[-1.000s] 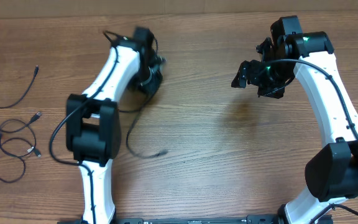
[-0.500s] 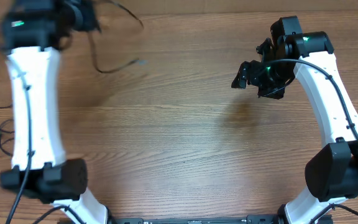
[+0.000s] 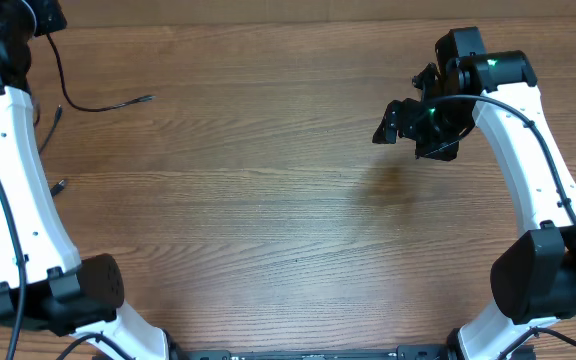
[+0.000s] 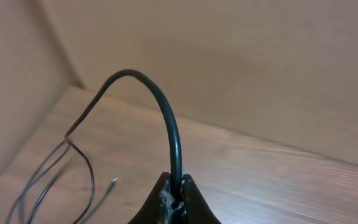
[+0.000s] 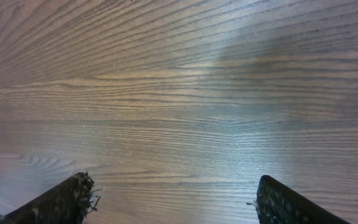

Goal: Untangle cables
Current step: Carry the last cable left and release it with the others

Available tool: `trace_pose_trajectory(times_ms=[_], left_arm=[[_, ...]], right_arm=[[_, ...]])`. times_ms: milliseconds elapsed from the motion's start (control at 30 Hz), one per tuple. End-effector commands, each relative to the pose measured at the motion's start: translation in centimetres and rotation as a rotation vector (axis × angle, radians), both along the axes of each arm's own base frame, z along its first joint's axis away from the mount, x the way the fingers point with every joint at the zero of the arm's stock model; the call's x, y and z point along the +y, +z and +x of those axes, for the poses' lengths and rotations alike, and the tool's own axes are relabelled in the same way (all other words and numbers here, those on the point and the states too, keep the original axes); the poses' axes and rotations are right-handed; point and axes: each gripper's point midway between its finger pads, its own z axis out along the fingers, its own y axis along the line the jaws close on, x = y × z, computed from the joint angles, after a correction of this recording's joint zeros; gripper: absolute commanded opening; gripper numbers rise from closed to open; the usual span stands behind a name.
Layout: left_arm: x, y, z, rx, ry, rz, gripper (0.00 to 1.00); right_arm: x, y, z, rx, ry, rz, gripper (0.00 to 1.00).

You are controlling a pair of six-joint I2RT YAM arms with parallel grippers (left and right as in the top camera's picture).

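I need to lower my left gripper next and tilt it down toward the wood of the table's far corner (image 3: 63, 60) (image 4: 92, 124), where the other cables already lie, and let go of the thin black cable.
My left gripper (image 4: 176, 186) is shut on a thin black cable (image 4: 160, 106) that arches up out of the jaws. In the overhead view this gripper (image 3: 38, 12) is at the far left corner, and the cable (image 3: 103, 104) trails from it across the wood to a silvery-tipped plug. Other thin black cables (image 3: 50, 130) lie at the left edge, mostly hidden behind the left arm; they also show in the left wrist view (image 4: 48, 171). My right gripper (image 3: 413, 125) is open and empty over bare wood, and its wrist view (image 5: 173, 199) shows nothing between the fingers.
The white left arm (image 3: 13, 170) runs along the table's left side. The white right arm (image 3: 528, 140) stands at the right. A beige wall (image 4: 241, 56) rises just behind the far edge of the wooden table (image 3: 268, 220).
My left arm has swung from the table's middle to the far left corner, carrying the black cable with it. The right arm has not moved.
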Motion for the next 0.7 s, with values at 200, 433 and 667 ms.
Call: trace_pose_trajectory(times_ms=[200, 433, 667], left_arm=[[6.2, -8.7, 1.0, 0.238, 0.197, 0.063, 0.04], [9.1, -8.7, 0.1, 0.212, 0.287, 0.017, 0.52], [8.9, -6.7, -1.9, 0.179, 0.299, -0.044, 1.0]], right_arm=[[-0.1, 0.6, -0.4, -0.005, 0.006, -0.01, 0.83], [-0.1, 0.6, -0.3, -0.008, 0.007, -0.01, 0.83], [-0.1, 0.6, -0.3, -0.009, 0.007, -0.009, 0.83]])
